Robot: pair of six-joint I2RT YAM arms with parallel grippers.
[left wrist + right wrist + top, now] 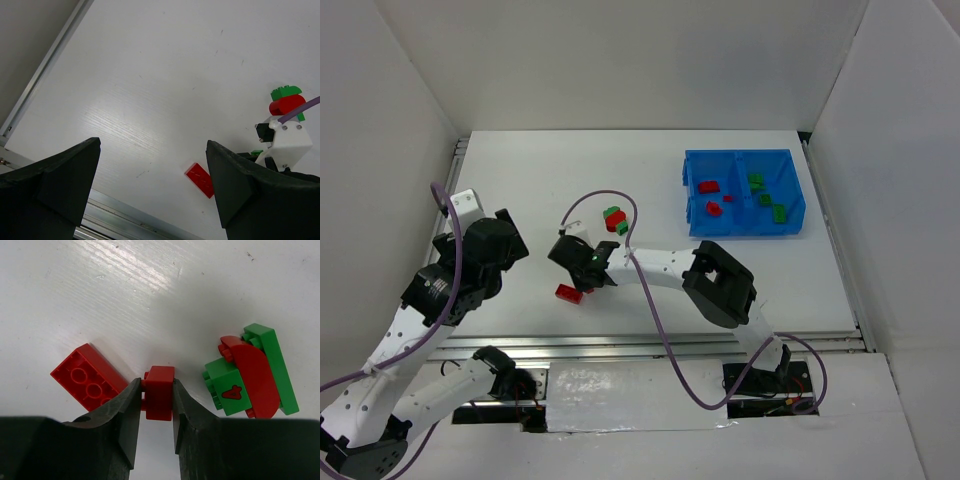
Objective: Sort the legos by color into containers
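Observation:
I should move my right gripper up, outward and to the right in the top view, over the section of the bin that already holds red legos, and let go of its matching small red lego there.
My right gripper (156,385) is shut on a small red lego (160,395), just above the table; in the top view it (592,268) is left of centre. A long red lego (87,376) lies upside down beside its left finger, also seen in the top view (568,293) and the left wrist view (200,179). A stuck-together cluster of green and red legos (247,372) lies to the right, and shows from above (615,218). The blue bin (797,190) holds red legos (708,186) in its left compartment and green legos (757,181) in its right. My left gripper (152,145) is open and empty.
White walls enclose the table on three sides. A metal rail (660,345) runs along the near edge. The right arm's purple cable (655,310) loops over the table. My left gripper (518,250) hovers at the left of the table, apart from the legos.

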